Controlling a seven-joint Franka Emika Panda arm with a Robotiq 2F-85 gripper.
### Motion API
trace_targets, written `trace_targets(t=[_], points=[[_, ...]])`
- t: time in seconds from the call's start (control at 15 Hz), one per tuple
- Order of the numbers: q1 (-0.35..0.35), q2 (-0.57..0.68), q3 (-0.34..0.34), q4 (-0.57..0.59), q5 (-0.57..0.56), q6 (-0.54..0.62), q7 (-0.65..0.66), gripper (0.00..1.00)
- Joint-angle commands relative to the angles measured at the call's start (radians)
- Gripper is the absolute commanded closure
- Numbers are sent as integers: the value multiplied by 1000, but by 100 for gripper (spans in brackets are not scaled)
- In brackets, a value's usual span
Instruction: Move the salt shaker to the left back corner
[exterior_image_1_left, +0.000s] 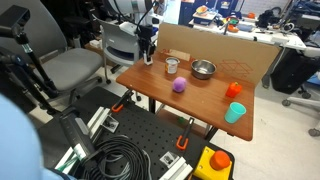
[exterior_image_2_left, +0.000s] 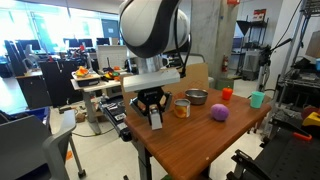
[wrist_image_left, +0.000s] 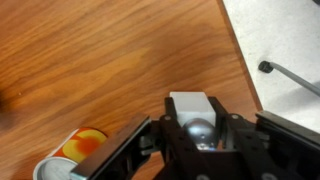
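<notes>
My gripper moves a little outward next, staying low, then opens, since bare wood shows between the salt shaker (exterior_image_2_left: 156, 120) and the table's far corner.
My gripper (wrist_image_left: 197, 135) is shut on the salt shaker (wrist_image_left: 195, 102), a slim whitish cylinder with a shiny rounded top held between the black fingers. In both exterior views the gripper (exterior_image_1_left: 148, 47) (exterior_image_2_left: 152, 108) hangs straight down with the shaker (exterior_image_2_left: 156, 120) under it, low over the brown wooden tabletop near a corner area (exterior_image_1_left: 138, 68) (exterior_image_2_left: 150, 142) of bare wood. I cannot tell whether the shaker's base touches the wood. The table's edge (wrist_image_left: 240, 60) runs close beside the shaker in the wrist view.
A short metal can (exterior_image_1_left: 172, 66) (exterior_image_2_left: 182, 107) (wrist_image_left: 75, 150) stands close by. Further along are a metal bowl (exterior_image_1_left: 203, 69) (exterior_image_2_left: 196, 97), a purple ball (exterior_image_1_left: 179, 86) (exterior_image_2_left: 219, 113), an orange bell pepper (exterior_image_1_left: 234, 90) and a teal cup (exterior_image_1_left: 235, 112). A cardboard sheet (exterior_image_1_left: 250, 55) borders the table.
</notes>
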Motion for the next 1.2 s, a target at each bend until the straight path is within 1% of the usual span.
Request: trace_targets(t=[0.0,0.2,0.27,0.33,0.4,0.53,0.6,0.67,0.73,1.0,1.07,1.13], points=[[24,94,-26,122,-4,-11,67,89],[22,106,-18,155,3,-25,75,89],[21,104,-14,158,6,-36,73,39],[22,97,-13,157,6,-46,72,38],[23,93,-12,153,7,-50,72,32],[27,75,-12,132,0,-62,65,18],[31,59,-14,116,-7,-78,62,9],[31,41,-15,95,-11,-89,58,3],[25,17,-7,69,-13,-105,35,0],[-22,-135,34,-97,-5,-154,-141,0],[-23,-170,29,-133,-12,-165,-163,0],[-2,-61,17,-18,-5,-145,-101,0]])
